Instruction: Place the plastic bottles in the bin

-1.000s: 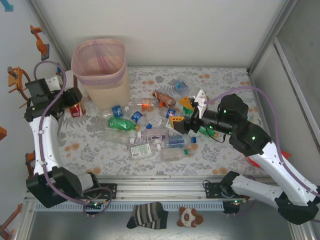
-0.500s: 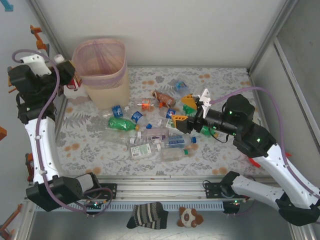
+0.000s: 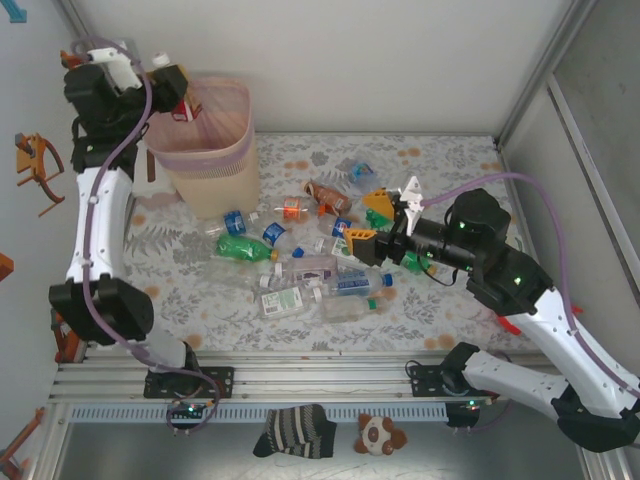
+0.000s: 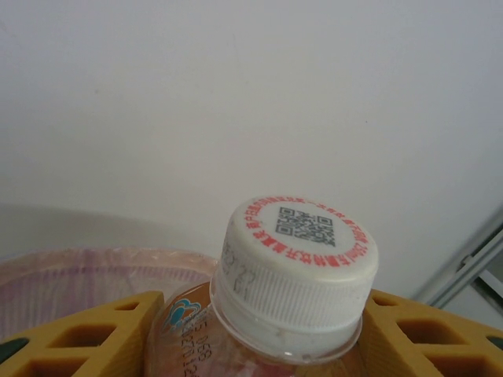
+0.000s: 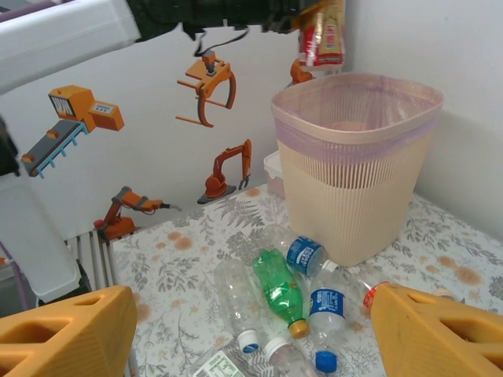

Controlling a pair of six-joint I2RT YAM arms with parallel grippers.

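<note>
My left gripper is above and beside the bin's pink-lined opening (image 3: 216, 116) (image 4: 102, 290). It will next swing past the bin's rim, tilt downward and lower the bottle inside to release it.
My left gripper (image 3: 176, 92) is high at the back left, at the far-left rim of the beige bin (image 3: 205, 150), and it is shut on a clear bottle (image 4: 292, 271) with a white cap and red label (image 3: 181, 103). The right wrist view catches that held bottle (image 5: 321, 35) hanging above the pink-lined bin (image 5: 355, 169). My right gripper (image 3: 367, 225) hovers open over the middle of the table with nothing between its yellow fingers (image 5: 67, 334). Several crushed bottles (image 3: 310, 272) lie scattered on the floral cloth, among them a green one (image 5: 281, 289) and a blue-labelled one (image 5: 305, 255).
A small white box (image 3: 147, 183) sits left of the bin against the wall. Robot-arm stickers (image 5: 211, 78) cover the left wall. Enclosure walls close off the back and right. A striped sock (image 3: 295, 430) and a plush toy (image 3: 380, 434) lie below the front rail.
The left arm has risen from table level beside the bin and swung up and back, carrying the bottle to the bin's rim. The right arm has shifted only slightly.
</note>
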